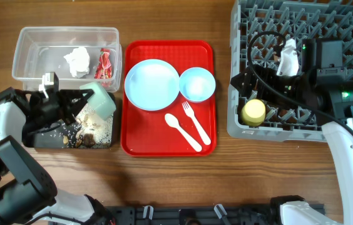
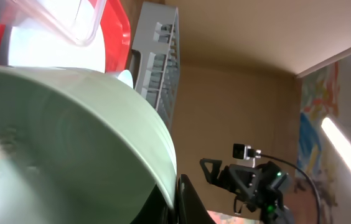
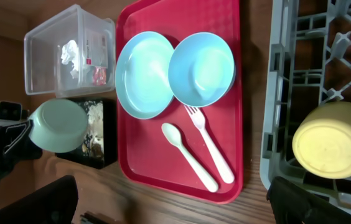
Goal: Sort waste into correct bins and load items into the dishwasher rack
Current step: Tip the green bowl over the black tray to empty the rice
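My left gripper turns the pale green bowl upright next, then lowers it onto the red serving tray beside the spoon, where the tray is empty.
My left gripper [image 1: 86, 98] is shut on the rim of the pale green bowl [image 1: 101, 98], which is tipped on its side over the black tray [image 1: 109, 141]. The rim sits pinched between the fingers [image 2: 185, 200]. Beige food scraps [image 1: 89, 125] lie in that tray. A white tissue [image 1: 77, 60] and a red wrapper [image 1: 104, 64] are in the clear tub [image 1: 20, 56]. The yellow cup [image 1: 253, 112] lies in the grey rack [image 1: 327, 19]. My right gripper [image 1: 275, 62] hovers open and empty above the rack.
The red serving tray [image 1: 133, 144] between bins and rack carries a pale blue plate [image 1: 152, 84], a small blue bowl [image 1: 197, 84], a white fork [image 1: 195, 125] and a spoon [image 1: 181, 130]. Bare wood runs along the front edge.
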